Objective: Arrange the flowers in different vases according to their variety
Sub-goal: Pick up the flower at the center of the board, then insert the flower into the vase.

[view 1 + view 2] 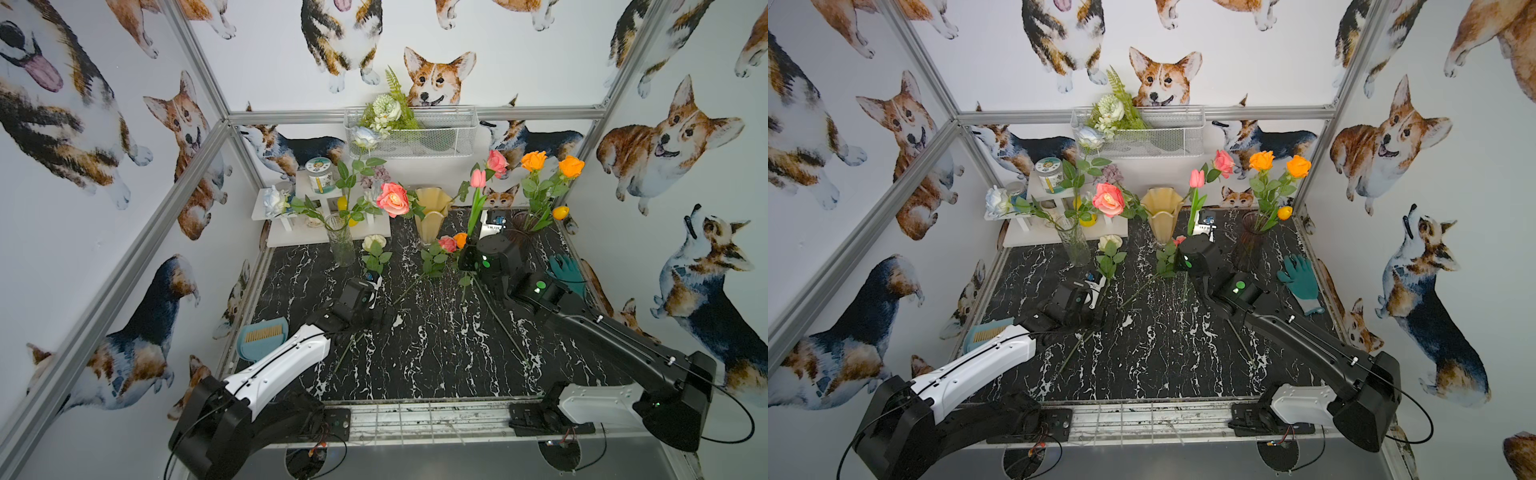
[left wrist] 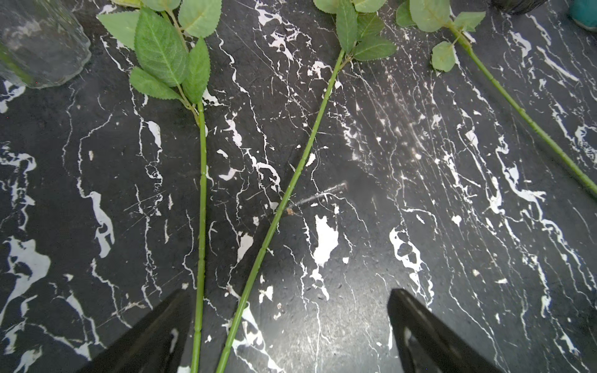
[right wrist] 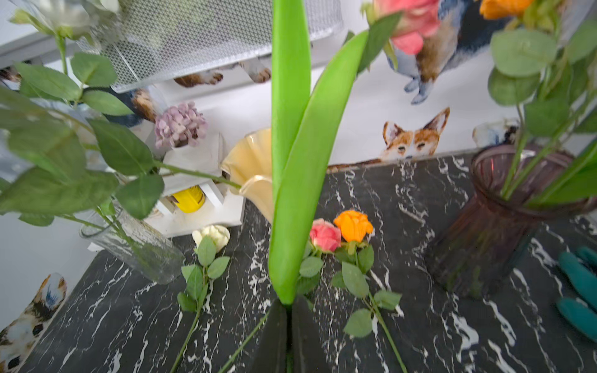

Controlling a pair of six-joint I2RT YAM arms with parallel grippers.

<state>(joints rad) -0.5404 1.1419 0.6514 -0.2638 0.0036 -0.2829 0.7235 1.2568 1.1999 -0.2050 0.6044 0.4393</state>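
Observation:
I should next lift my right gripper outward over the opening of the cream-yellow vase (image 1: 432, 220) (image 3: 250, 160), which already holds pink roses, and let go of the pink tulip's stem.
My right gripper (image 1: 468, 246) (image 3: 289, 310) is shut on the stem of a pink tulip (image 1: 478, 178), held upright in front of the cream-yellow vase (image 1: 432, 220). Pink roses (image 1: 392, 198) lean from that vase. The clear vase (image 1: 340, 239) holds white roses (image 1: 365, 136). Orange roses (image 1: 534, 160) and an orange tulip bud (image 1: 560, 212) stand in the dark purple vase (image 1: 1250, 245). A cream rose (image 1: 374, 242), a pink rose (image 1: 447, 244) and an orange rose (image 1: 460, 240) lie on the table. My left gripper (image 2: 290, 323) (image 1: 374, 286) hangs open over two of the lying stems (image 2: 202, 193).
A green glove (image 1: 567, 272) lies at the right edge and a blue dustpan (image 1: 262, 336) at the left edge. A white shelf (image 1: 291, 237) with jars stands at the back left. A wire basket (image 1: 436, 133) with a fern bouquet hangs on the rear wall.

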